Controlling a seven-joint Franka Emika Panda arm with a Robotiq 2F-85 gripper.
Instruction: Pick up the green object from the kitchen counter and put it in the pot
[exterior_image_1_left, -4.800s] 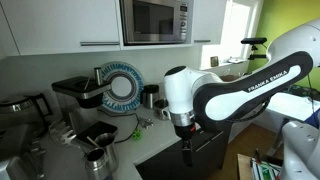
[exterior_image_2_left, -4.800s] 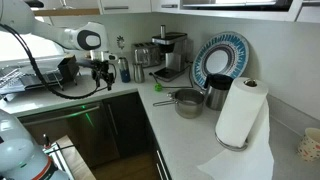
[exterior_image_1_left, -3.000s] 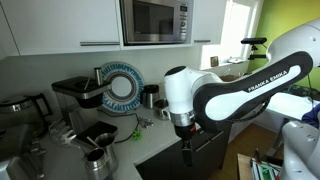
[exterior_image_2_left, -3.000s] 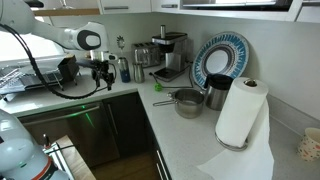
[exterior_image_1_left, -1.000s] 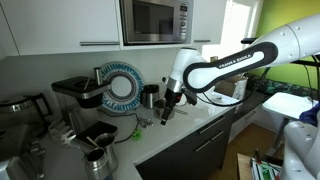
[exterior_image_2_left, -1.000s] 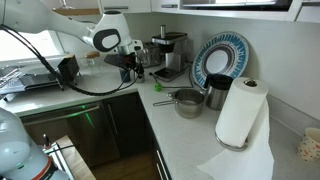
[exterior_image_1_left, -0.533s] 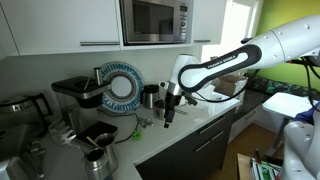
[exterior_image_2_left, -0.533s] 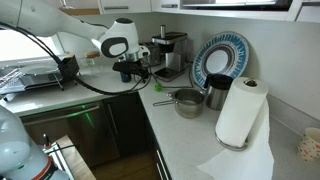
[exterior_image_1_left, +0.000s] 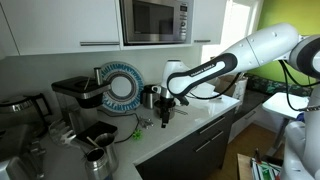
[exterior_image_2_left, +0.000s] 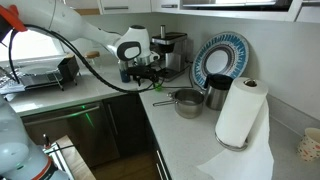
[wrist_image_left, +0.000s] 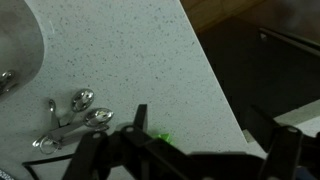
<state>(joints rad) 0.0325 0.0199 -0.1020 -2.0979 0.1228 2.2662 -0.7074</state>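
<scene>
The small bright green object is to be grabbed, but first I need to lower my gripper away from my base and turn it a little.
The green object is a small bright green item lying on the pale kitchen counter close to its front edge. In the wrist view my gripper is open and empty. It hangs above the counter with the green object between the fingers, close to one finger. In both exterior views the gripper points down at the counter. The green object also shows in an exterior view. The steel pot stands a short way off, and its rim shows in the wrist view.
Steel measuring spoons lie between the green object and the pot. A blue-and-white ringed plate, a steel carafe, a paper towel roll and a coffee machine stand along the wall. The counter edge drops off beside the gripper.
The arm has swung across the counter from the far cabinet side toward the pot and over the green object. The gripper has stayed open.
</scene>
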